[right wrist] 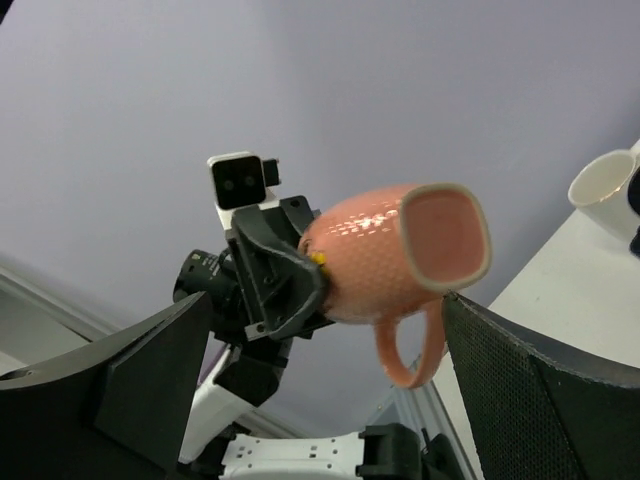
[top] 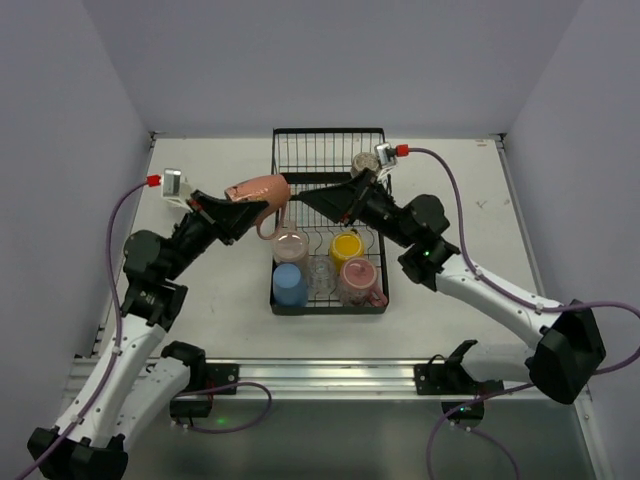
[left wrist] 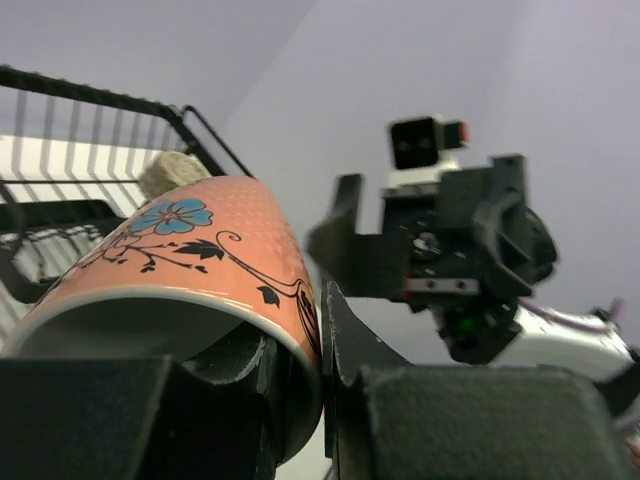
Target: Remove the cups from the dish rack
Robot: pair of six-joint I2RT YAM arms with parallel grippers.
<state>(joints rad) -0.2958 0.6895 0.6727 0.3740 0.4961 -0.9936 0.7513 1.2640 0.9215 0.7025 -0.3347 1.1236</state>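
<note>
The mug [top: 258, 190] hangs sideways, so I will swing my left gripper away from the rack [top: 330, 150]. Then I will tip its fingers down and lower the mug upright onto the table near the white cup.
A salmon-pink mug [top: 258, 190] with a blue flower print hangs on its side in the air, left of the dish rack [top: 330, 150], handle down. My left gripper [left wrist: 322, 300] is shut on the mug [left wrist: 200, 260], one finger inside and one outside its wall. My right gripper [top: 310, 200] stands open just right of the mug [right wrist: 400, 250], its fingers [right wrist: 500, 360] apart from it. The lower tier holds a blue cup [top: 290, 285], a yellow cup [top: 347, 245], a clear glass [top: 320, 272], a pink patterned cup [top: 357, 281] and a pinkish cup [top: 290, 243]. A small grey-beige cup [top: 362, 162] sits on the upper shelf.
The two arms meet over the rack's left rear corner. A white cup [right wrist: 605, 190] shows at the right edge of the right wrist view. White table [top: 200, 300] spreads on both sides of the rack, with walls at the left, back and right.
</note>
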